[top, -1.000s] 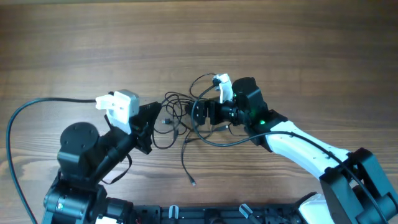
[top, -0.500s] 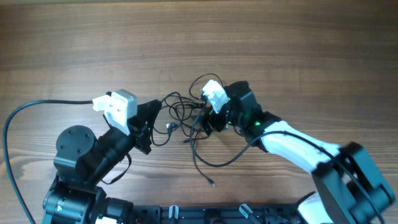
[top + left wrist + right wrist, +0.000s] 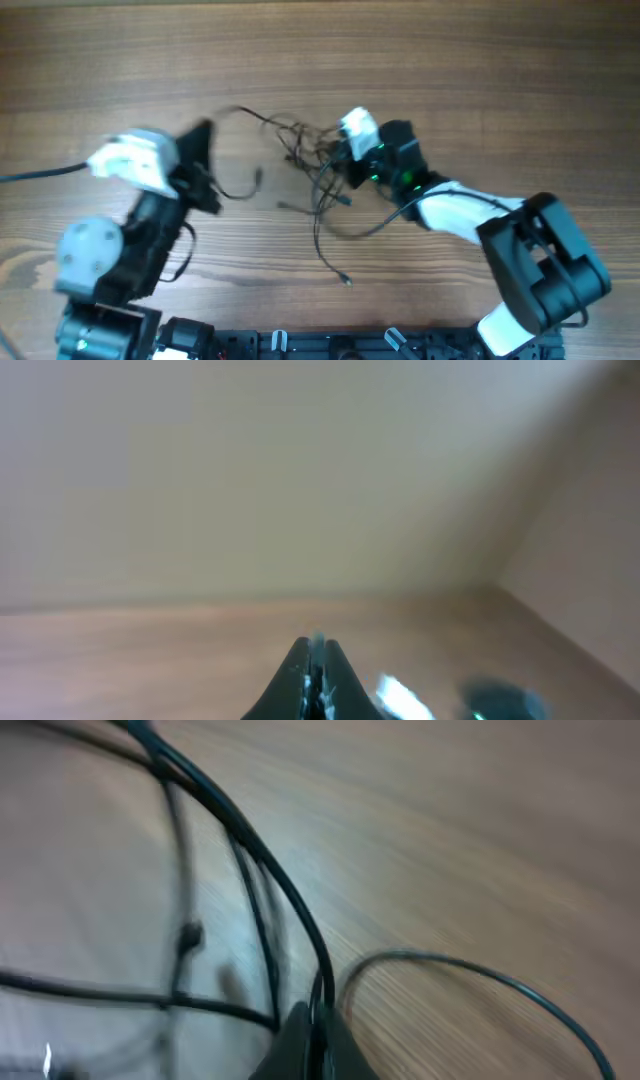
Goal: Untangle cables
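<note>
My left gripper tips down toward the bare tabletop beside the knot next and releases the piece of cable, since the piece already stretches out from the knot.
The cables form a loose dark knot of thin black wires at the table's middle. One strand trails down to a tiny plug. My right gripper sits at the knot's right side. In the right wrist view its jaws are shut on a black cable that runs up out of the fingertips. My left gripper is blurred, left of the knot. A thin strand stretches from its tip to the knot. The left wrist view shows the jaws pressed together, aimed over the table at a wall.
The wooden table extends behind and to both sides. A thicker black cord leads off the left edge from the left arm. Both arm bases crowd the front edge.
My right gripper went from open to shut on a cable at the knot. My left arm swung left and back, drawing a strand out, and the knot shifted toward the back.
</note>
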`<state>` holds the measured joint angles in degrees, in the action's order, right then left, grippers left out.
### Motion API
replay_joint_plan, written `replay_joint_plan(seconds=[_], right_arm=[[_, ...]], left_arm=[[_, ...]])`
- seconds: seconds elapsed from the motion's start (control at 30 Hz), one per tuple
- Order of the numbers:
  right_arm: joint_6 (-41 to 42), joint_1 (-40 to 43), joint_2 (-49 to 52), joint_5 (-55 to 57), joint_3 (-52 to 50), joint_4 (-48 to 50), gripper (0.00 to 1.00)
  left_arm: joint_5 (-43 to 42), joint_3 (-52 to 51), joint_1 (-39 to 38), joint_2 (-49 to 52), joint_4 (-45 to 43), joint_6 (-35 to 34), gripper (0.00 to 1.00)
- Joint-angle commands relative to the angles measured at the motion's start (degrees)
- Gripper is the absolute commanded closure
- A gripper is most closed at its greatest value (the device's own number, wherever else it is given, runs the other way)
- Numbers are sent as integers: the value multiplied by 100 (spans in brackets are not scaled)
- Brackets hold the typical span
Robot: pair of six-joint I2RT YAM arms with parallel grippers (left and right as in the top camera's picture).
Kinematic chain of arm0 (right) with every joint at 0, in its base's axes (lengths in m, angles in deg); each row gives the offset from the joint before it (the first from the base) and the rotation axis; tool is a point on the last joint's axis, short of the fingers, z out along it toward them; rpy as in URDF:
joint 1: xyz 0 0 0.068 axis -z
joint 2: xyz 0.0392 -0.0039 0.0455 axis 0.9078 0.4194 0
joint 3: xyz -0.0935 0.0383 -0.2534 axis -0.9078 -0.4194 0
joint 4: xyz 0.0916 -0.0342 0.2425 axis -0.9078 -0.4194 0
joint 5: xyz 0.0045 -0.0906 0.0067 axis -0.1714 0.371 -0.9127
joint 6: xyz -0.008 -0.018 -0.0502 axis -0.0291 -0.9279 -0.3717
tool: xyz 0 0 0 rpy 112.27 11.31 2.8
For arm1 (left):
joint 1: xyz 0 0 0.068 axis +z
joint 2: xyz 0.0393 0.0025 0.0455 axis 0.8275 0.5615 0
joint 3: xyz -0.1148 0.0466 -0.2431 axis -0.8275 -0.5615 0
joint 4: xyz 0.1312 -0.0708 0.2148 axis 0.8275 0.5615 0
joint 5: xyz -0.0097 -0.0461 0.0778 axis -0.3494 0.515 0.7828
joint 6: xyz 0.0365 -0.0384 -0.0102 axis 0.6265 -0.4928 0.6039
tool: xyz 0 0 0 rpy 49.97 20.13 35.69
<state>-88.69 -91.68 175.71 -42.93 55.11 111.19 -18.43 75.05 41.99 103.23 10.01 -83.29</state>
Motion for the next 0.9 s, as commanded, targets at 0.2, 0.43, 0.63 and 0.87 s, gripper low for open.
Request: replay_joint_plan(seconds=[0.2, 0.43, 0.63, 0.87], right_arm=[[503, 2295, -981, 157, 4, -1657, 96], [37, 2885, -1038, -4006, 4, -1989, 55], [-229, 1709, -1038, -4144, 4, -1735, 0], [1150, 1869, -1038, -3622, 4, -1071, 0]], left_arm=[[5366, 905, 26, -61, -122, -15, 96], [4485, 901, 24, -44, 11, -13, 96], [1399, 901, 20, 400, -203, -269, 96], [-1528, 901, 11, 1731, -2747, -1781, 96]])
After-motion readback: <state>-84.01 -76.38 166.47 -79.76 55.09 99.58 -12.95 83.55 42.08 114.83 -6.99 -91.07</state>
